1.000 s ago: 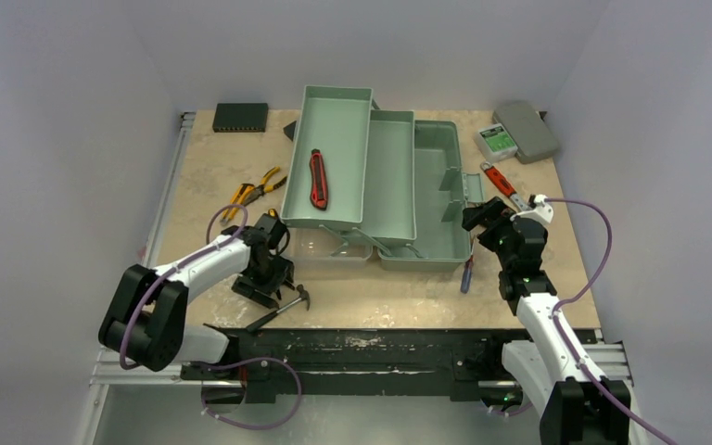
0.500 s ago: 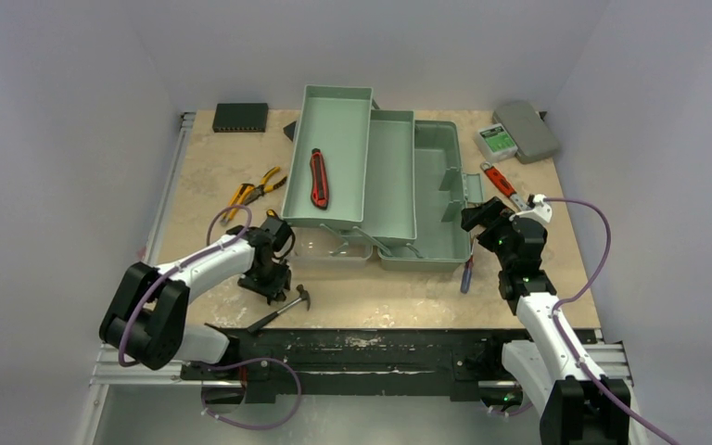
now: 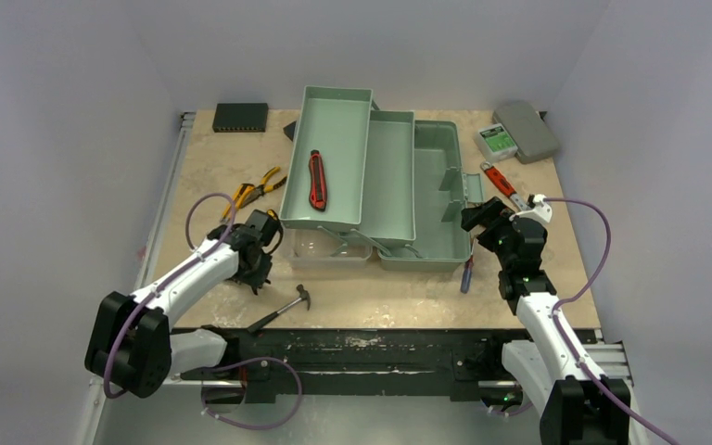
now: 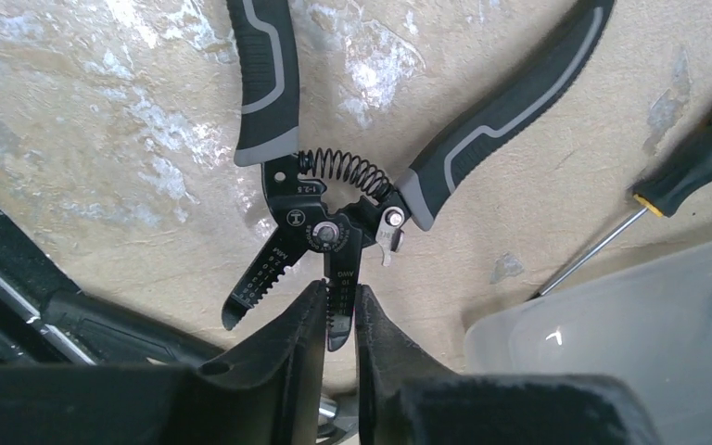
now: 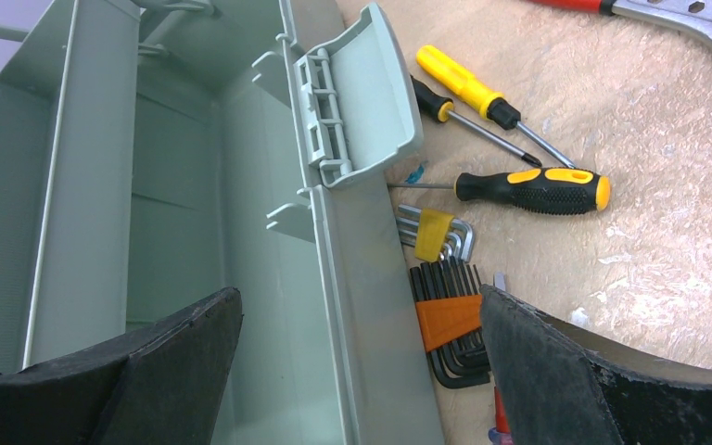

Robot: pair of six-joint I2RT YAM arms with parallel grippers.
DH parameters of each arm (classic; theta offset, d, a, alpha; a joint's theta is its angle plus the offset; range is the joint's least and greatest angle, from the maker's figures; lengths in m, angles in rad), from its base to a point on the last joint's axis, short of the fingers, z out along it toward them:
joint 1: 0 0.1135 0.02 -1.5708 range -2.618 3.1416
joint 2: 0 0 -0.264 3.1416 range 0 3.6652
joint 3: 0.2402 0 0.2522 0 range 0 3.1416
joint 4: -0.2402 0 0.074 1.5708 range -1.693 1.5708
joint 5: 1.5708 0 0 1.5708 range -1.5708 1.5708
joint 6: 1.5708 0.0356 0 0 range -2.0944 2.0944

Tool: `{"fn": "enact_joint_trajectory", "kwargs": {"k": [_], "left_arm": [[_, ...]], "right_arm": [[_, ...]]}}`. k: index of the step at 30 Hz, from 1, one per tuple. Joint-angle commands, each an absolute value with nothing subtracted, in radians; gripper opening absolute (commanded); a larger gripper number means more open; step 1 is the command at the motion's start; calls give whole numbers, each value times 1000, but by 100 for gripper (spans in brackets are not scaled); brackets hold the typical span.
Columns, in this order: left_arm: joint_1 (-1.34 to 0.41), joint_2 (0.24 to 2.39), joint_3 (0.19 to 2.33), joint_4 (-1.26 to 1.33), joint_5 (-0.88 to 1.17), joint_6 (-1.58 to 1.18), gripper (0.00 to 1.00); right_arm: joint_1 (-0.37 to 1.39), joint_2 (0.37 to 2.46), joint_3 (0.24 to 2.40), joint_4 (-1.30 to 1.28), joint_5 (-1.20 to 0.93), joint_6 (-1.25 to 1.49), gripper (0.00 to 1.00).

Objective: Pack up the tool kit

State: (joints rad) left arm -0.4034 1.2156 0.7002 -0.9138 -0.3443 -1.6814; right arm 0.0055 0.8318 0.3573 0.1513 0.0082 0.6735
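Note:
I should next move my left gripper up and outward, then over the bottom of the toolbox tray beside the red knife, and let go of the wire stripper there, because that spot is bare.
The sage-green toolbox [image 3: 438,243] stands open in mid-table, its fold-out trays [image 3: 338,102] spread to the left. A red knife [image 3: 318,178] lies in the left tray. My left gripper [image 4: 338,311] is shut on one toothed blade of a black-and-grey wire stripper [image 4: 334,227], left of the translucent lid [image 4: 630,324]. In the top view the left gripper [image 3: 252,261] covers that tool. My right gripper [image 5: 362,343] hangs wide open astride the toolbox's right wall [image 5: 371,278]. Nothing is held between its fingers.
Yellow pliers [image 3: 255,190] lie left of the trays and a hammer [image 3: 283,309] near the front edge. Screwdrivers [image 5: 533,190] and hex keys [image 5: 450,320] lie right of the toolbox, beside a red wrench [image 3: 501,184]. A grey case [image 3: 527,130] and black box [image 3: 240,116] sit at the back.
My left gripper has moved up and left, away from the hammer, and its fingers have closed on the wire stripper's blade. The right arm has not moved.

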Motion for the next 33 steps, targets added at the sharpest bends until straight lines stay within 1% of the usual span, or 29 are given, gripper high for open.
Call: {"fn": "enact_joint_trajectory", "kwargs": {"k": [1,2,4,6,15,24,27,30,31,32,33], "left_arm": [[-390,1228,770,-961,-354,-1619,17],[-382,1228,771,-957,-350,-1608,16],[-365,1221,774,-937,-338,-1566,11],[-362,1214,785,-932,-338,-1534,0],[-362,1148,912,-1115,-423,-1504,0],[-362,990,1204,-1298,-553,-1350,0],[-362,958,1293,-1248,-532,-1235,0],[-362,918,1319,-1066,-422,-1084,0],[-363,796,1317,-1004,-372,-1048,0],[-363,890,1312,-934,-317,-1013,0],[-365,904,1308,-856,-244,-982,0]], "right_arm": [[2,833,374,196,4,677,99],[3,833,374,196,3,677,99],[3,833,374,197,4,676,99],[3,834,374,198,4,676,99],[3,836,373,199,3,675,99],[4,838,374,198,10,671,99],[-12,838,376,196,13,670,99],[-14,837,376,196,15,669,99],[-14,838,375,196,15,668,99],[-15,839,377,196,14,668,99],[-13,839,378,194,15,669,99]]}}
